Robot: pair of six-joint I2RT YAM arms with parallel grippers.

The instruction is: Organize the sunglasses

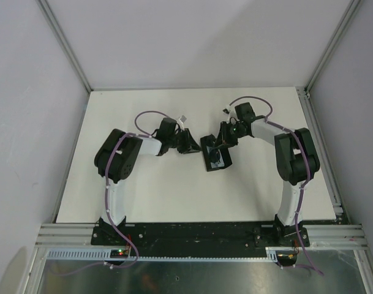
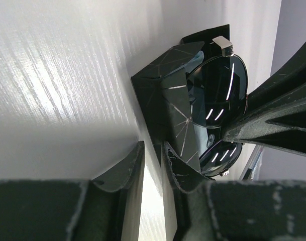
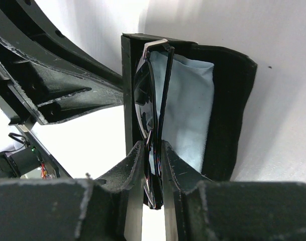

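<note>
My right gripper lowers the folded sunglasses toward the light blue cloth (image 3: pixel 190 105) next and releases them, since the open black case lies just below my gripper.
The sunglasses (image 3: pixel 144 100) are folded, and my right gripper (image 3: pixel 153 146) is shut on them near the lens end. It holds them on edge over the open black case (image 3: pixel 228 100), which has a light blue cloth (image 3: pixel 190 105) inside. In the left wrist view the dark lenses (image 2: pixel 218 90) sit just behind the case's angular flap (image 2: pixel 168 110). My left gripper (image 2: pixel 154 148) is nearly closed, with its tips at the flap's near edge. From above, the case (image 1: pixel 218 162) lies at the table's middle between the left gripper (image 1: pixel 188 146) and the right gripper (image 1: pixel 223 146).
The white table (image 1: pixel 174 190) is enclosed by grey walls, with metal posts at the back corners. An aluminium rail (image 1: pixel 198 234) runs along the near edge by the arm bases. The left arm's black fingers (image 3: pixel 57 95) crowd the case's left side.
</note>
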